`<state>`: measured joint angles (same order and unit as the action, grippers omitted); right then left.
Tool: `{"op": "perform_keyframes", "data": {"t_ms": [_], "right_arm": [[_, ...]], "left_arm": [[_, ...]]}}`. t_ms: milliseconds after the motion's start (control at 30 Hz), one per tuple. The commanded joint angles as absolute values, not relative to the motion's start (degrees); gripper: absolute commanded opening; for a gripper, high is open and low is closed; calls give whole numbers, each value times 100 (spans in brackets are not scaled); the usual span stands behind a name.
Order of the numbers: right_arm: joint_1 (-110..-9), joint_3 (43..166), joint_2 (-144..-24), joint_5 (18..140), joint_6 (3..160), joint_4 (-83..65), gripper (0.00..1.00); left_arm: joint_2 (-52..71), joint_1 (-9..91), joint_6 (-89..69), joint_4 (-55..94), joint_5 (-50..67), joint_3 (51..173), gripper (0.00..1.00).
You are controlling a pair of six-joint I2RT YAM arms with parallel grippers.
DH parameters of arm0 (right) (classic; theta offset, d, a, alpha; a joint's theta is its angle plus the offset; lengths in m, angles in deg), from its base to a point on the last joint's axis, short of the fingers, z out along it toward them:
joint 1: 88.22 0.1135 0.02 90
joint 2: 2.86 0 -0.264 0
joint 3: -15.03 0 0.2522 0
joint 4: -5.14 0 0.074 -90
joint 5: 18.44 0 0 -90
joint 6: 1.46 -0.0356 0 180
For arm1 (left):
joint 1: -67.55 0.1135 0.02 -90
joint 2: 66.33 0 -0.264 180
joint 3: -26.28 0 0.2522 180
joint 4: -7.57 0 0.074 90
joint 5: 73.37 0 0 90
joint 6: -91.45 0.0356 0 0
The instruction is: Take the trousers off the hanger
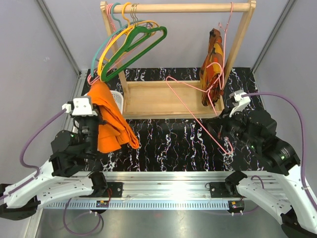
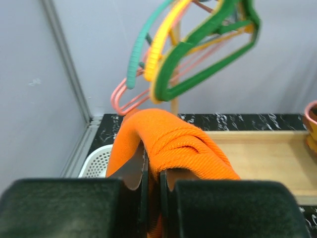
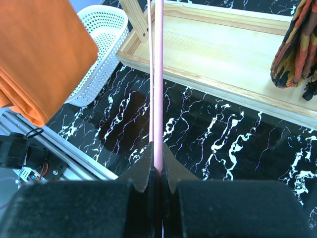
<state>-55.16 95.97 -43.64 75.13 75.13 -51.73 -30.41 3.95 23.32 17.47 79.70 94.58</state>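
Observation:
The trousers already hang clear of the pink hanger. My left gripper needs to move outward next, tilt down and lower the trousers into the white perforated basket to release them.
My left gripper is shut on the plain orange trousers, which hang bunched and folded from it at the left, above the table. In the left wrist view the trousers drape over and between the fingers of the left gripper. My right gripper is shut on the thin pink wire hanger, which lies tilted across the middle, bare of cloth and apart from the trousers. In the right wrist view the hanger wire runs straight out of the right gripper, and the trousers show at the upper left.
A wooden rack with a tray base stands at the back. Green, yellow and teal hangers hang at its left. A camouflage garment hangs at its right. A white perforated basket sits beside the trousers.

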Motion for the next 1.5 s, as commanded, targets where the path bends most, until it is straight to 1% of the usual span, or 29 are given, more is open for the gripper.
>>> {"op": "perform_keyframes", "data": {"t_ms": [0, 100, 167, 267, 333, 367, 467, 567, 633, 767, 833, 967, 1100, 1267, 1467], "right_arm": [[-5499, 9875, -4426, 7472, 7623, -4887, 0], [-5499, 9936, -4478, 7551, 7606, -4835, 0], [-5499, 9972, -4496, 7638, 7579, -4826, 0], [-5499, 9963, -4461, 7657, 7536, -4755, 0], [-5499, 9946, -4435, 7657, 7483, -4720, 0], [-5499, 9937, -4408, 7674, 7474, -4703, 0], [-5499, 9919, -4329, 7692, 7456, -4703, 0], [-5499, 9919, -4294, 7674, 7456, -4685, 0], [-5499, 9928, -4259, 7674, 7421, -4667, 0], [-5491, 9902, -4215, 7692, 7377, -4659, 0], [-5499, 9875, -4215, 7666, 7333, -4650, 0], [-5499, 9779, -4136, 7551, 7237, -4632, 0], [-5499, 9866, -4004, 7551, 7175, -4755, 0], [-5499, 9998, -3680, 7279, 7210, -4975, 0], [-5491, 10068, -3485, 7226, 7193, -5107, 0]], "left_arm": [[-3214, 619, 2772, 272, 7921, 9304, 0], [-3162, 1040, 3272, -309, 8000, 9067, 0], [-3074, 1383, 3266, -372, 7965, 9014, 0], [-3056, 2452, 2406, 319, 7614, 9075, 0], [-3039, 2877, 1810, 584, 7578, 9119, 0], [-3039, 3261, 1623, 803, 7587, 9145, 0], [-3021, 3834, 1086, 1146, 7701, 9189, 0], [-2925, 4082, 892, 1393, 7727, 9242, 0], [-2811, 4091, 1049, 1456, 7903, 9294, 0], [-2424, 4118, 1032, 2630, 8078, 9769, 0], [-2143, 4162, 1059, 2870, 8228, 9787, 0], [-1669, 4477, 243, 3757, 8123, 9734, 0], [-1045, 4873, -696, 4434, 7764, 9927, 0], [-816, 5058, -1225, 4339, 7403, 9620, 0], [-218, 5382, -1288, 4198, 6472, 9646, 0]]}}
